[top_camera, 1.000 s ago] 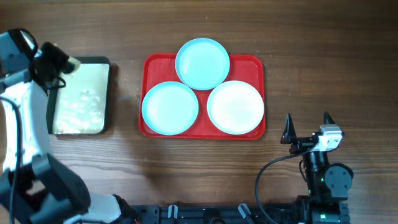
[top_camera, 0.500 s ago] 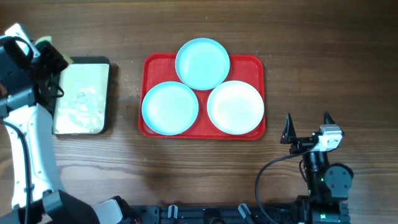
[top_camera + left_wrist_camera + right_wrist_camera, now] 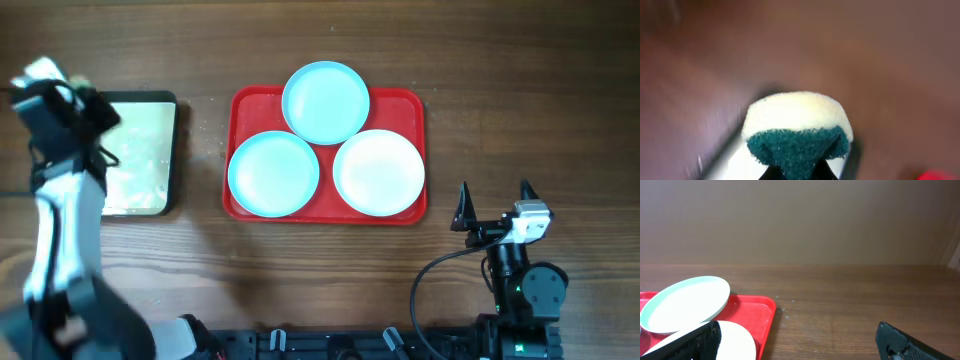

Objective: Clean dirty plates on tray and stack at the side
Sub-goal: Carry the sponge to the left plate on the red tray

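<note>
Next, my left gripper moves across the pan onto the nearer blue plate (image 3: 272, 172) and releases the sponge, as that plate lies open to its right in the overhead view.
The red tray (image 3: 241, 103) holds three plates: a light blue plate (image 3: 325, 102) at the back, a light blue plate (image 3: 273, 173) at the front left and a white plate (image 3: 378, 172) at the front right. My left gripper (image 3: 93, 108) is far left of the tray, over the pan's left end. In the left wrist view it (image 3: 797, 172) is shut on a sponge (image 3: 797, 127) with a cream top and a green scouring face. My right gripper (image 3: 494, 200) is open and empty, right of and in front of the tray. The right wrist view shows the tray (image 3: 757, 311), the back blue plate (image 3: 685, 302) and the white plate (image 3: 737, 340).
A dark-rimmed cream pan (image 3: 140, 155) with foamy water sits left of the tray; its blurred edge shows in the left wrist view (image 3: 732, 162). Small specks lie on the wood between pan and tray. The table is dark brown wood.
My left arm has swung and blurred, with the sponge staying near the pan's back left corner. The plates, the tray and the right arm have not moved.
</note>
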